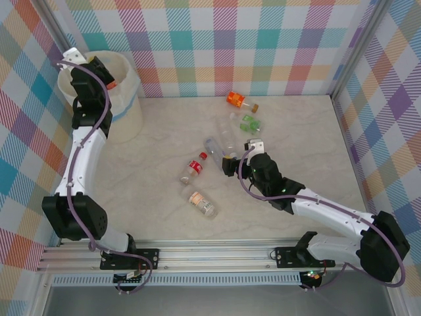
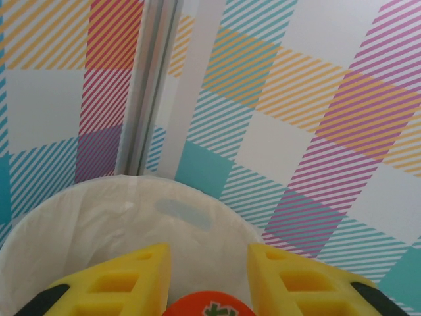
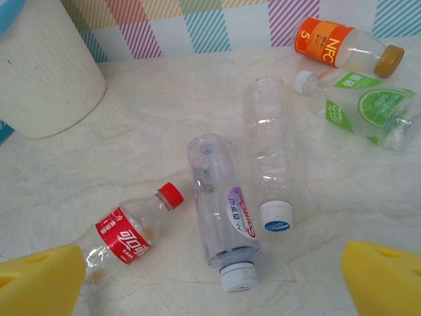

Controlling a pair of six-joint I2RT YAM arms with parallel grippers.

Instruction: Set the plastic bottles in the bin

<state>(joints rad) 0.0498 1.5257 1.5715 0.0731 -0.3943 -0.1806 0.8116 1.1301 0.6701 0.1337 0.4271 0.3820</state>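
My left gripper will next tilt downward over the bin's opening [image 1: 120, 71] [image 2: 197, 257] and release the plastic bottle into the liner, because the gripper's fingers still face the checked wall.
The cream-white bin [image 1: 125, 108] with its bag liner stands at the far left corner. My left gripper [image 1: 107, 78] hangs over its mouth, shut on a plastic bottle whose orange-red end [image 2: 209, 307] shows between the yellow fingers [image 2: 131, 280], above the bin's liner [image 2: 99, 217]. Several plastic bottles lie on the table: orange label [image 3: 332, 45], green lime label [image 3: 365, 105], plain clear [image 3: 268, 141], purple label [image 3: 223, 204], red label [image 3: 125, 238], and a peach-labelled one [image 1: 200, 203]. My right gripper [image 3: 214, 257] stands open just above the purple-labelled bottle, touching nothing.
Checked walls close the table at the back and both sides. The bin's outer wall [image 3: 46, 72] shows at the far left of the right wrist view. Bare marble tabletop [image 1: 158, 145] lies between the bin and the bottles.
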